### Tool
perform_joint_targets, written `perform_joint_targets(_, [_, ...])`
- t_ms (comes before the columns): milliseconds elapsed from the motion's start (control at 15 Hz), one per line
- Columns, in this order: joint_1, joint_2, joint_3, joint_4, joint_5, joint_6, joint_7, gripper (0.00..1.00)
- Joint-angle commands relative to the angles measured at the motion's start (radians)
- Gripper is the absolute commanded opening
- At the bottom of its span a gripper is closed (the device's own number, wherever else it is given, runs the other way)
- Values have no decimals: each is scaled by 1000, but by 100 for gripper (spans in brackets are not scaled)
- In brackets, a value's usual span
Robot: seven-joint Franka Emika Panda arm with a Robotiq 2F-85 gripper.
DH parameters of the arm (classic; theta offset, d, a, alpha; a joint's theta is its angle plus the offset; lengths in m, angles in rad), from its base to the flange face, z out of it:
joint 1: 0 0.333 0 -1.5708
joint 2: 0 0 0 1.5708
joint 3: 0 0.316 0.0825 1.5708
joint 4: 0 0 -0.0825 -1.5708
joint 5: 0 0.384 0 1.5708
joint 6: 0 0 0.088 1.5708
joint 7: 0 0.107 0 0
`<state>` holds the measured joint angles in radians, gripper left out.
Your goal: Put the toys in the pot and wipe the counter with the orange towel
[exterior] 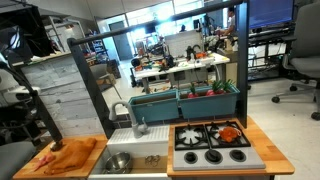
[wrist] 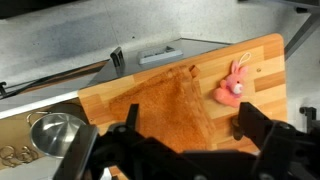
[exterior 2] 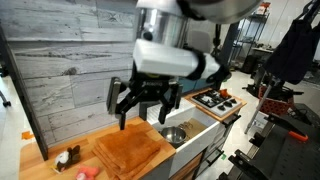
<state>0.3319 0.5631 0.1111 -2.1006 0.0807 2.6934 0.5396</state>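
My gripper moves off the towel and down next. The pink-red toy's body lies below it, to its right in the wrist view.
The orange towel point(wrist: 165, 105) lies spread on the wooden counter point(wrist: 262, 58). My gripper point(wrist: 185, 135) hangs open above it, holding nothing, one finger point(wrist: 250, 118) near the towel's edge. In an exterior view the gripper point(exterior 2: 145, 100) hovers over the towel point(exterior 2: 130, 150). A pink-red toy point(wrist: 233, 86) rests on the counter beside the towel. Two small toys point(exterior 2: 68, 157) point(exterior 2: 86, 173) show at the counter's end in an exterior view. The silver pot point(wrist: 55, 128) point(exterior 2: 175, 135) point(exterior: 118, 162) sits in the white basin next to the counter.
A grey stove point(exterior: 210, 145) point(exterior 2: 215, 100) with black burners lies beyond the basin; a red-orange piece point(exterior: 230, 132) sits on one burner. A grey plank wall point(exterior 2: 60, 60) backs the counter. A faucet point(exterior: 138, 125) stands behind the basin.
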Motion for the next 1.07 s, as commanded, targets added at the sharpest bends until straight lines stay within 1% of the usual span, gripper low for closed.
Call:
perform_joint_targets(0, [90,234,-61,245,-7,15,59,100])
perform_joint_targets(200, [128,382,-72,415,9,5,76,100])
perform_joint_targets(400, [141,507,-55,584,22,-18,71,100])
perform_joint_targets(467, [142,530,-49,623,28,-34,68,100])
perform_joint_targets(533, [138,458,-59,500,21,6,54,100])
perform_joint_targets(600, [143,489,-56,543,23,2,55,100])
perform_joint_targets(733, [148,520,-56,585,24,-1,55,100])
perform_joint_targets(867, [150,514,-69,573,21,-9,62,100])
perform_joint_targets(1000, [137,526,-51,575,29,-15,47,100])
